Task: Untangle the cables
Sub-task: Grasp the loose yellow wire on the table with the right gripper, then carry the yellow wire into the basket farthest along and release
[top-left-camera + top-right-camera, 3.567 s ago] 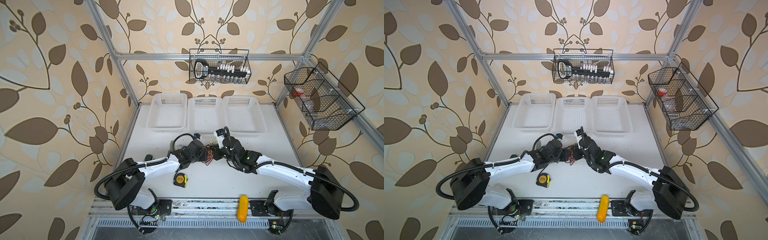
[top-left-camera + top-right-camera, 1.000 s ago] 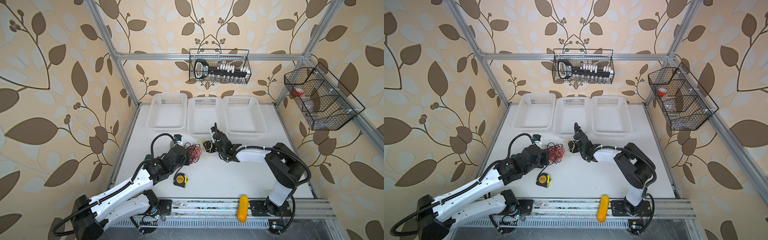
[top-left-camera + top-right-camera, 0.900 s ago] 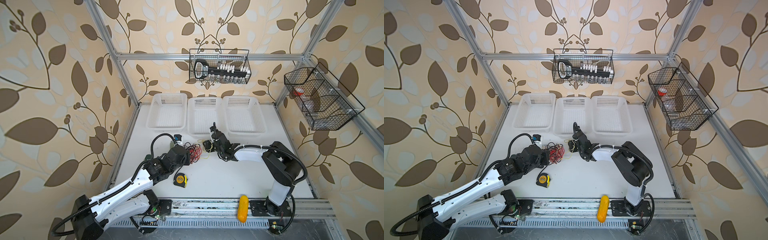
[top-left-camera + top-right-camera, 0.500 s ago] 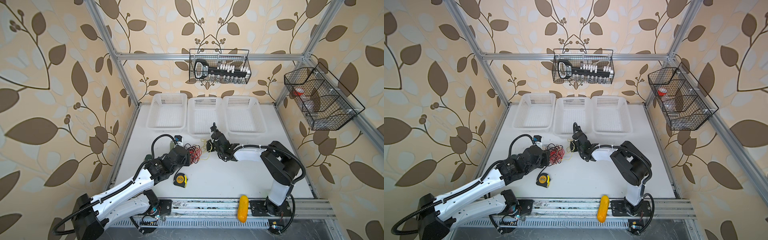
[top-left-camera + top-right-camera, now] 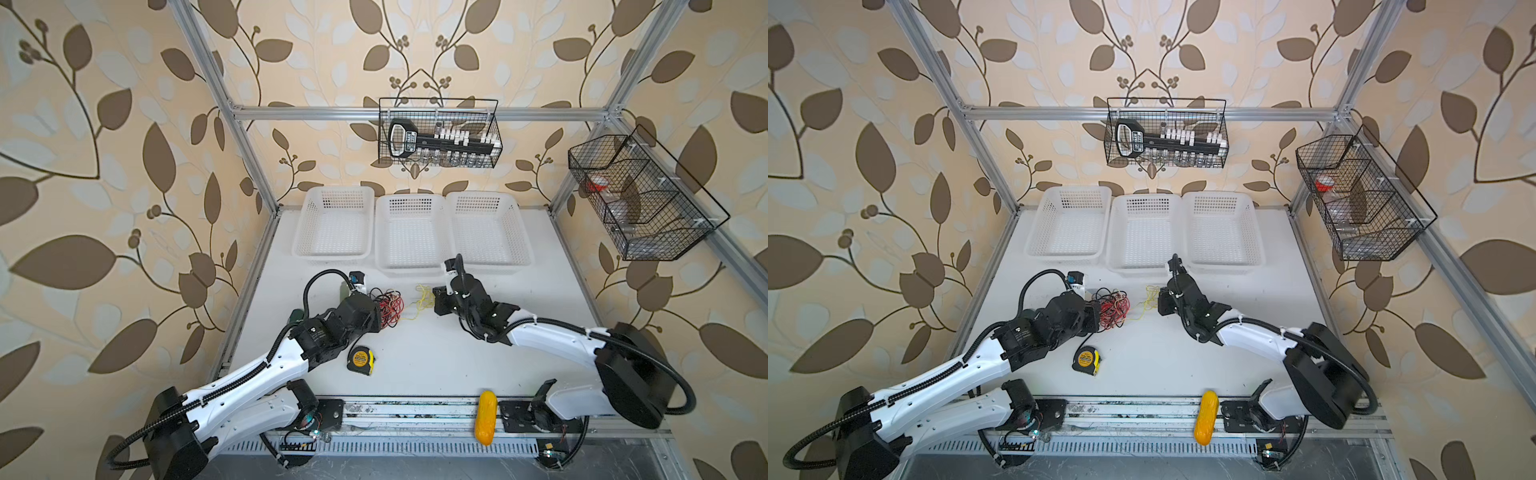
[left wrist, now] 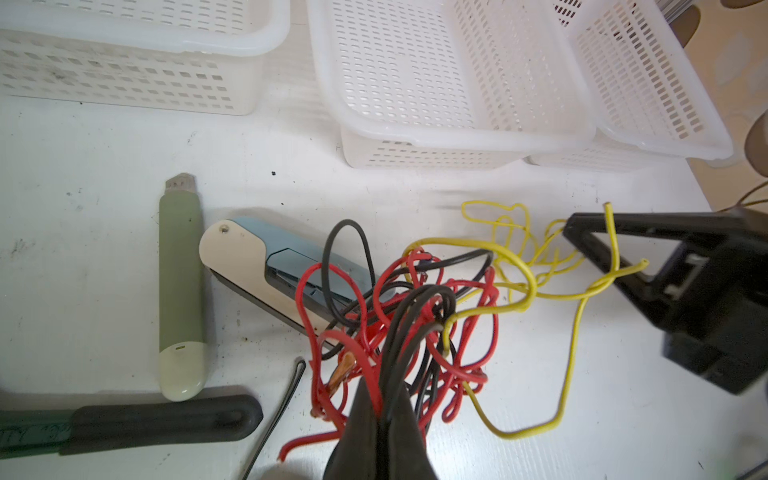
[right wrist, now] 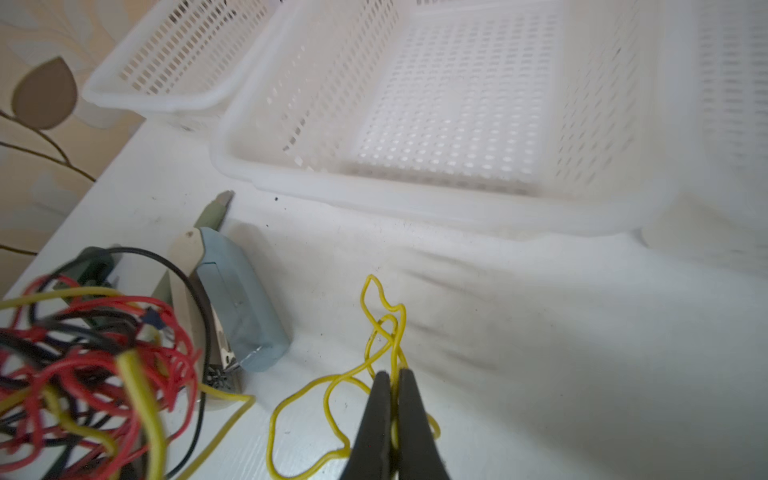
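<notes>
The right gripper next carries the loop up and over the near rim of the empty basket outward of it, farthest from the tangle, and releases it inside.
The cables lie mid-table. A red and black tangle (image 5: 388, 305) (image 5: 1111, 309) (image 6: 399, 316) (image 7: 83, 365) sits on the left. A thin yellow cable (image 5: 422, 297) (image 5: 1148, 297) (image 6: 540, 266) (image 7: 374, 340) trails out of it to the right. My left gripper (image 5: 380, 316) (image 5: 1098, 313) (image 6: 384, 395) is shut on red and black strands at the tangle's near side. My right gripper (image 5: 436, 301) (image 5: 1160, 301) (image 7: 392, 376) is shut on a loop of the yellow cable, which passes between its fingertips.
Three white baskets (image 5: 332, 249) (image 5: 409, 268) (image 5: 490, 259) line the back. A yellow tape measure (image 5: 360, 360) (image 5: 1086, 360) lies in front of the left arm. A green utility knife (image 6: 180, 291), a blue-and-cream tool (image 6: 249, 257) and a black-handled tool (image 6: 166, 419) lie beside the tangle.
My right gripper has shut on the yellow cable, and its arm now stretches lower and out to the right. The left gripper stays shut on the red and black tangle.
</notes>
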